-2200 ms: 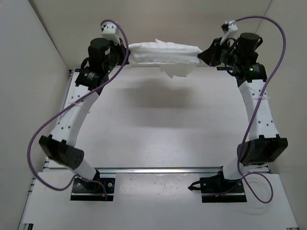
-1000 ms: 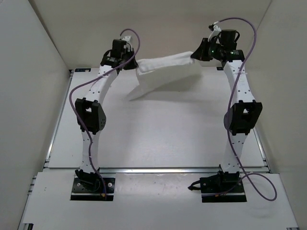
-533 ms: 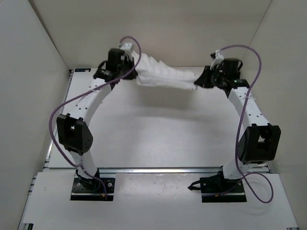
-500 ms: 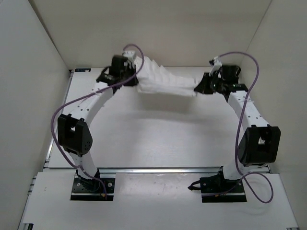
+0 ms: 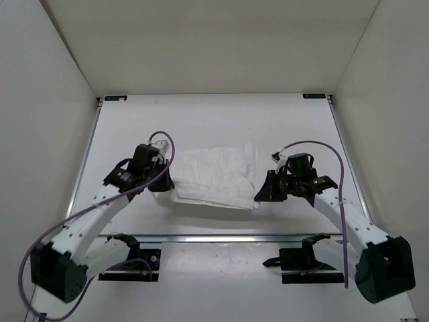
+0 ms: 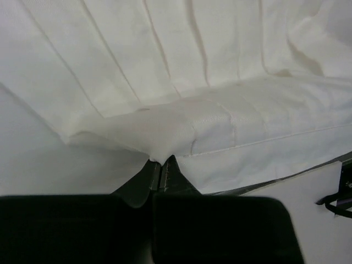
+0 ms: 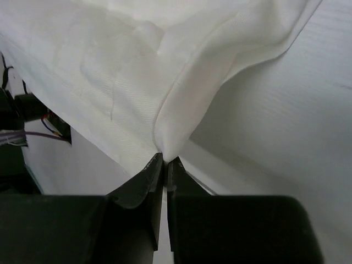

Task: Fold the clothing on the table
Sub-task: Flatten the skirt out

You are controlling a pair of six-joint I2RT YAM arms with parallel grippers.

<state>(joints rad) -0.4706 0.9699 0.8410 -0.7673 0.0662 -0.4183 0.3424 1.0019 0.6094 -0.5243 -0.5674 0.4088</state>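
Observation:
The bare tabletop past the clothing's far edge (image 5: 188, 139) is outward of the clothing's near corner, so the left gripper will next lift that corner outward, then lower it and let go.
The clothing (image 5: 213, 176) is a thin white creased fabric lying doubled over on the near half of the table (image 5: 221, 121), its near edge close to the silver rail. My left gripper (image 5: 167, 186) is shut on the clothing's near left corner; in the left wrist view the fabric (image 6: 181, 110) bunches into the closed jaws of that gripper (image 6: 163, 163). My right gripper (image 5: 260, 194) is shut on the near right corner; the right wrist view has a fold of cloth (image 7: 176, 118) pinched in the gripper (image 7: 165, 159).
White walls stand at the left, right and far sides of the table. The silver rail (image 5: 221, 237) runs along the near edge, with both arm bases (image 5: 131, 263) behind it. Purple cables loop from each wrist.
Both arms have drawn the clothing from the far edge, where it hung stretched between them, down and toward the near edge. It now lies on the table with both corners still gripped.

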